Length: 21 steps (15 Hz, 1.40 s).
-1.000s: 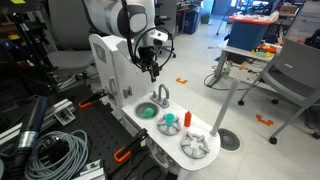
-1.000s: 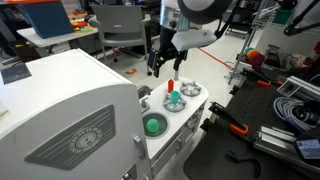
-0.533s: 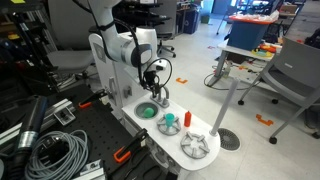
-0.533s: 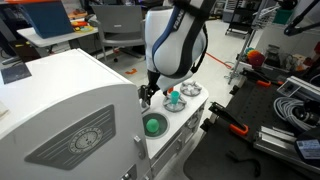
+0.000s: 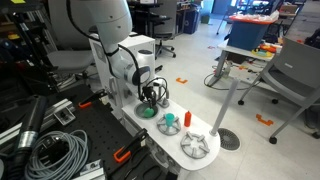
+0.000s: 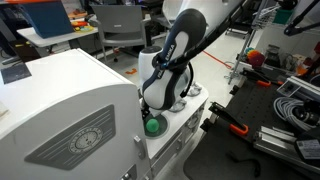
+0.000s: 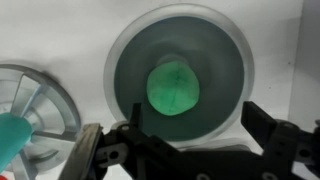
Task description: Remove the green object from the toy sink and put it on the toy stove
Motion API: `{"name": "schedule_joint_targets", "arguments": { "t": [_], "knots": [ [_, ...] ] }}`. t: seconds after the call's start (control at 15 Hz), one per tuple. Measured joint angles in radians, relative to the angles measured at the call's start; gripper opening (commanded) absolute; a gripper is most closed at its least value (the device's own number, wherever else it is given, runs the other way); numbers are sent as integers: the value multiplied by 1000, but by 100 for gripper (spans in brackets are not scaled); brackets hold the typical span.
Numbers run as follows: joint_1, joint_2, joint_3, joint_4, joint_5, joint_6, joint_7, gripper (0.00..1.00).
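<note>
My gripper is still above the basin. It moves down around the green object next and then closes.
The green object is a small round piece lying in the middle of the grey toy sink basin. It also shows in both exterior views. My gripper is open and empty. It hangs straight over the sink, with one finger on each side of the basin and the green piece between them and below. The toy stove burner, pale with radial spokes, lies at the near end of the white counter, apart from the gripper. In an exterior view my arm hides part of the burner.
Between sink and burner stands a teal cup on a second burner, with a red bottle beside it. The wrist view shows a spoked grey disc beside the sink. Cables and clamps lie beside the counter. Chairs and a table stand behind.
The arm has swung down and toward the sink. The gripper, high above the counter a second ago, now sits low over the basin, still open.
</note>
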Motion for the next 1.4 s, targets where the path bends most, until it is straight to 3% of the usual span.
{"name": "schedule_joint_targets", "arguments": {
  "t": [0.6,0.67,0.8,1.13,1.4],
  "knots": [
    [7,228,-4,322,33,-189,3,100],
    [7,233,-6,332,33,-200,6,77],
    [7,226,-11,334,34,-214,15,67],
    [6,219,-29,335,38,-235,52,27],
    [6,217,-37,336,54,-237,75,3]
  ]
}}
